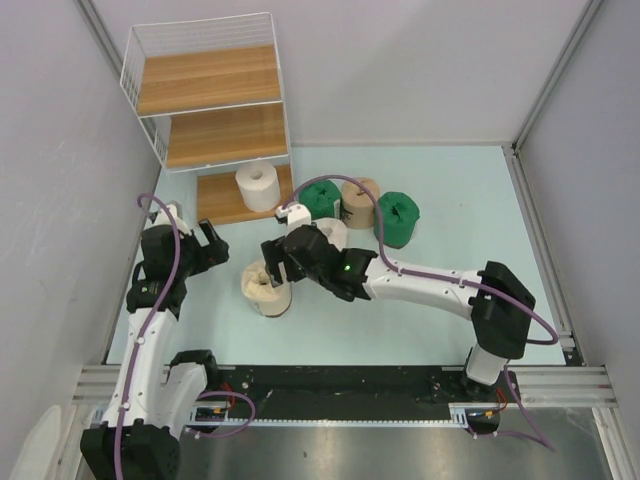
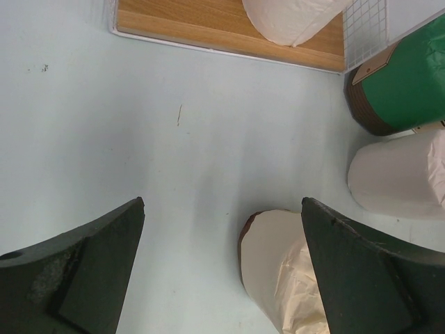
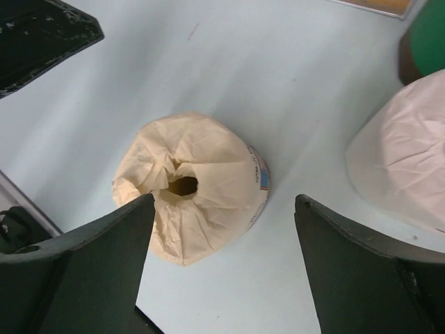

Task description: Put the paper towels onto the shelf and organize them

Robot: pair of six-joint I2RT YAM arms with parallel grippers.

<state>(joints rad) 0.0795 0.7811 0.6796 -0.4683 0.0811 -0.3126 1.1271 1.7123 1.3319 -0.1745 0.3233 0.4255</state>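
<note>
The cream roll is standing below, and its core hole gives one finger room inside. My right gripper should next lower its open fingers on both sides of the roll's side (image 1: pixel 281 289) (image 3: pixel 225 184) beside the core hole.
The shelf (image 1: pixel 215 85) stands at the back left, with one white roll (image 1: pixel 258 185) on its bottom board (image 2: pixel 195 24). A cream roll (image 1: pixel 266 290) stands upright on the table. My right gripper (image 1: pixel 272 262) is open and hovers over it. In the right wrist view the cream roll (image 3: pixel 195 188) lies between the jaws toward the left finger, untouched by my right gripper (image 3: pixel 224 202). My left gripper (image 1: pixel 212 243) is open and empty, just left of the cream roll (image 2: pixel 278 268). Two green rolls (image 1: pixel 322 197) (image 1: pixel 397 218), a tan roll (image 1: pixel 360 202) and a white roll (image 1: pixel 332 232) stand grouped beside the shelf.
The right arm (image 1: pixel 430 285) stretches across the table's middle. In the left wrist view my left gripper (image 2: pixel 222 205) faces the shelf, with a white roll (image 2: pixel 400 177) and a green roll (image 2: pixel 407 83) at the right. Grey walls close the sides.
</note>
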